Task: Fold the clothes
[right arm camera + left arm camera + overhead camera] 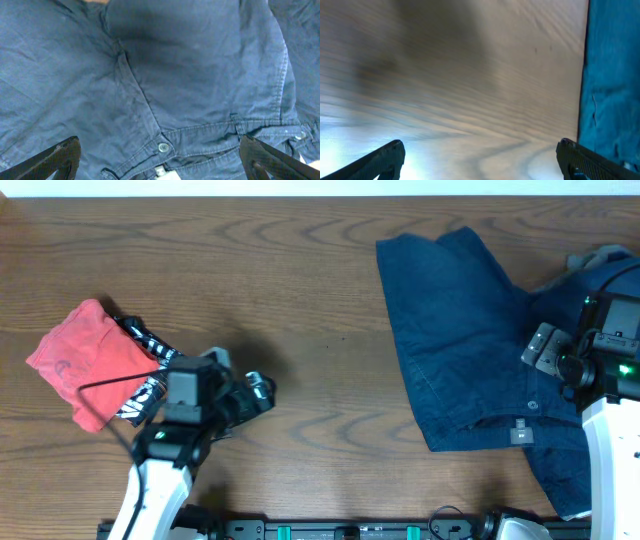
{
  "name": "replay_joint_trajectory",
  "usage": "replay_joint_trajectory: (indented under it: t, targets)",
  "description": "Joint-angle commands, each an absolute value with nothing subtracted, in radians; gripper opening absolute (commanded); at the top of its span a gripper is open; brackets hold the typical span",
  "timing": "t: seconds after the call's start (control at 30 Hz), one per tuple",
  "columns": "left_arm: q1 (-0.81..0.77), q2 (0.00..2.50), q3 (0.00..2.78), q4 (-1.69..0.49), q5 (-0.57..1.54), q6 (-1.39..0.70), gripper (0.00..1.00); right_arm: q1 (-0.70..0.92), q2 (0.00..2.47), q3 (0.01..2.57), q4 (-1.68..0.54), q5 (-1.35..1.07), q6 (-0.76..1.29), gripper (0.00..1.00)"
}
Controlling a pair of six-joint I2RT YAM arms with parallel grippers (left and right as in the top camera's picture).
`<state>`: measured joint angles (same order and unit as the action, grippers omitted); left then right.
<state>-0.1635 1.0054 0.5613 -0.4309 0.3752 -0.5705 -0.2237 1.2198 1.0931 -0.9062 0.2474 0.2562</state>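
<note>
My left gripper moves across and down to the navy garment's near waistband corner next, since only wood lies under its open fingers.
The navy trouser-like garment point(468, 340) lies spread at the right of the table, its waistband with a button and white label toward the front. My right gripper point(159, 159) is open and empty just above the waistband and button point(163, 147). In the overhead view it point(550, 352) sits over the garment's right side. My left gripper point(480, 159) is open and empty above bare wood, with the navy garment's edge point(615, 75) at its right. In the overhead view it point(258, 392) is at the front left. A red piece point(88, 358) and a black-and-white patterned piece point(148, 370) lie folded at the left.
A grey piece point(605, 258) shows at the far right edge, beside more navy cloth. The wooden table point(300, 290) lies between the two piles. A black rail point(350, 530) runs along the front edge.
</note>
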Motion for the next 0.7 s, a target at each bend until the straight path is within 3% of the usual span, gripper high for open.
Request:
replay_joint_trajectory:
  t: [0.0, 0.4, 0.67]
  targets:
    - [-0.256, 1.108, 0.579, -0.374, 0.416, -0.673, 0.98, -0.238, 1.216, 1.100, -0.913, 0.242, 0.277, 0.99]
    - [-0.658, 1.461, 0.579, 0.104, 0.416, -0.954, 0.98, -0.238, 1.217, 1.100, -0.913, 0.212, 0.276, 0.99]
    - [-0.830, 1.659, 0.579, 0.447, 0.414, -1.201, 0.98, -0.238, 1.217, 1.100, -0.920, 0.205, 0.276, 0.99]
